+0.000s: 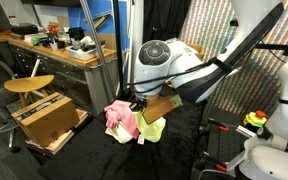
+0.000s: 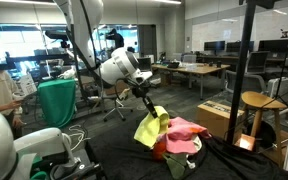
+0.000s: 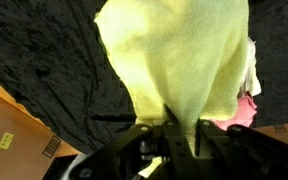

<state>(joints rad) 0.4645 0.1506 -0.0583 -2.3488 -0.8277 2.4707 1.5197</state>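
My gripper should next move toward the pile and open its fingers to let go, as the lower end of the yellow cloth (image 1: 152, 125) already hangs beside the crumpled pink cloth (image 1: 120, 116).
My gripper (image 3: 171, 128) is shut on a yellow cloth (image 3: 179, 55), which hangs from the jaws and fills the upper middle of the wrist view. In both exterior views the gripper (image 1: 142, 103) (image 2: 144, 98) holds the yellow cloth (image 1: 152, 125) (image 2: 150, 128) lifted above a black-draped surface. A pink cloth (image 1: 119, 118) (image 2: 187, 132) lies crumpled right beside and under it; its edge also shows in the wrist view (image 3: 246, 105).
A closed cardboard box (image 1: 46, 122) (image 2: 222, 118) stands beside the black cloth surface (image 3: 44, 60). A wooden stool (image 1: 29, 86) (image 2: 256, 103), a cluttered desk (image 1: 59, 48), a black tripod pole (image 2: 244, 70) and a metal pole (image 1: 99, 50) stand nearby.
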